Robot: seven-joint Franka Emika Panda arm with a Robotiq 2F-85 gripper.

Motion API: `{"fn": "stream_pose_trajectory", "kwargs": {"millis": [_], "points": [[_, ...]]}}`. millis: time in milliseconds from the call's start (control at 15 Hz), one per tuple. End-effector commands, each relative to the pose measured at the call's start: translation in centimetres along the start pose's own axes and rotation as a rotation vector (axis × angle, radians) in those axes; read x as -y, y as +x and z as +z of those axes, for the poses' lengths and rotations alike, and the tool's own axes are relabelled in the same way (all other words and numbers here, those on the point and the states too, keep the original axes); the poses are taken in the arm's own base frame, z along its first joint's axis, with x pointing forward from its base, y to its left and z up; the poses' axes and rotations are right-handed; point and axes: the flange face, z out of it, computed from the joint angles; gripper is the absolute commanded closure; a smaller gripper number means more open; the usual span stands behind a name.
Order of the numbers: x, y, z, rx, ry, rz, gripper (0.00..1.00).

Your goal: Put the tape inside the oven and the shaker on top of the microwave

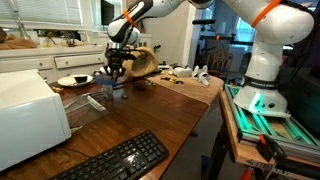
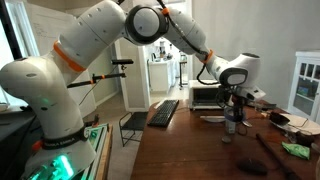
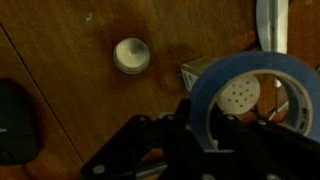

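Observation:
The tape roll goes from over the shaker across to the white oven next for release inside its dark cavity (image 2: pixel 208 97), as its front stands open.
In the wrist view my gripper (image 3: pixel 205 135) is shut on the wall of a blue tape roll (image 3: pixel 255 68), which is held flat between the fingers. Through the roll's hole I see the white perforated top of the shaker (image 3: pixel 240 96) below it. In both exterior views the gripper (image 1: pixel 117 66) (image 2: pixel 235 103) hangs low over the wooden table, with the shaker (image 2: pixel 232 126) right under it. The white oven (image 1: pixel 28 115) stands at one end of the table and also shows in an exterior view (image 2: pixel 205 96).
A small silver round cap (image 3: pixel 131 55) lies on the wood beside the gripper. A plate (image 1: pixel 72 80), a black keyboard (image 1: pixel 115 160) (image 2: pixel 163 112) and small clutter (image 1: pixel 190 73) are on the table. A dark object (image 3: pixel 15 120) lies at the wrist view's left edge.

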Motion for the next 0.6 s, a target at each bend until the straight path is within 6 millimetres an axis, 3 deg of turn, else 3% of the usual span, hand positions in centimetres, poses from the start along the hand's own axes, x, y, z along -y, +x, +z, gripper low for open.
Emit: {"fn": "stream_pose_trajectory", "kwargs": {"millis": [0, 333, 533], "points": [[-0.2, -0.3, -2.7, 0.019, -0.038, 0.034, 0.94], [0.8, -1.7, -6.3, 0.158, -0.136, 0.004, 0.94], [2.9, -2.3, -7.5, 0.18, -0.04, -0.129, 0.94]]}}
